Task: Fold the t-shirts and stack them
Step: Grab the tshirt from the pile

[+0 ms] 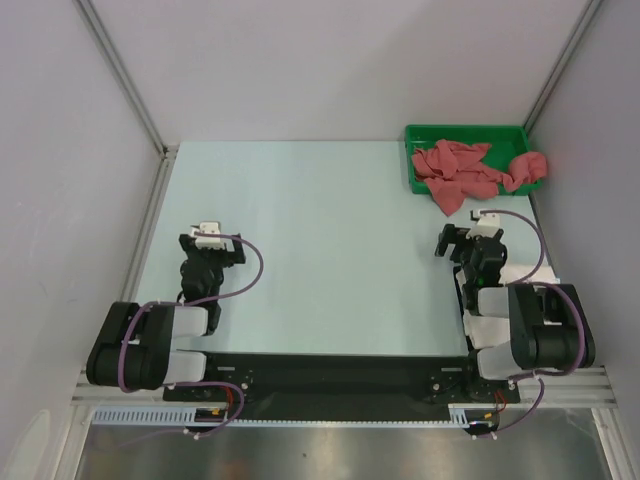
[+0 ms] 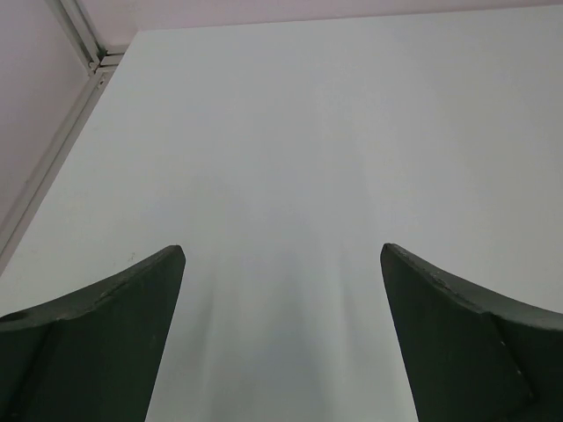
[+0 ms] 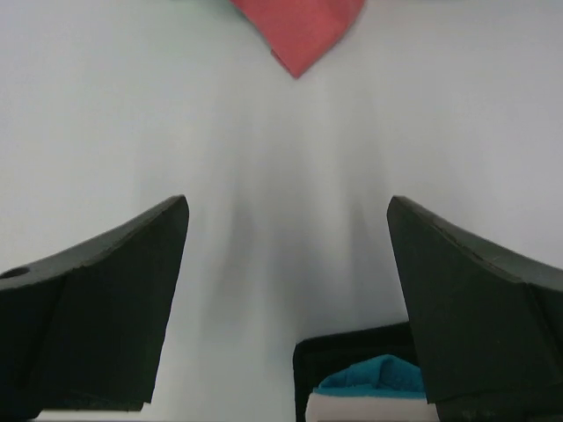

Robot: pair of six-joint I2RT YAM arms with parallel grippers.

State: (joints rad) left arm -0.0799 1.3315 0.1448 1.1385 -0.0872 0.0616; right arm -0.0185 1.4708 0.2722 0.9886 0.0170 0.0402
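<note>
I will lift my right gripper outward over the green tray, and then I will lower it to a fold of the red shirt [image 1: 474,177] behind the tray's near rim.
The salmon-red t-shirt [image 1: 465,170] lies crumpled in the green tray [image 1: 462,132] at the back right, and part of it hangs over the tray's front edge onto the table. Its lower tip shows at the top of the right wrist view [image 3: 299,26]. White cloth [image 1: 522,272], which may be the white t-shirt, shows partly under the right arm at the table's right edge. My right gripper [image 1: 462,240] [image 3: 288,207] is open and empty, a little in front of the red shirt. My left gripper [image 1: 212,245] [image 2: 281,255] is open and empty over bare table at the left.
The pale table [image 1: 330,250] is bounded by grey walls with metal frame rails at the left [image 1: 150,220] and right. A small black, teal and white part [image 3: 369,382] shows low in the right wrist view.
</note>
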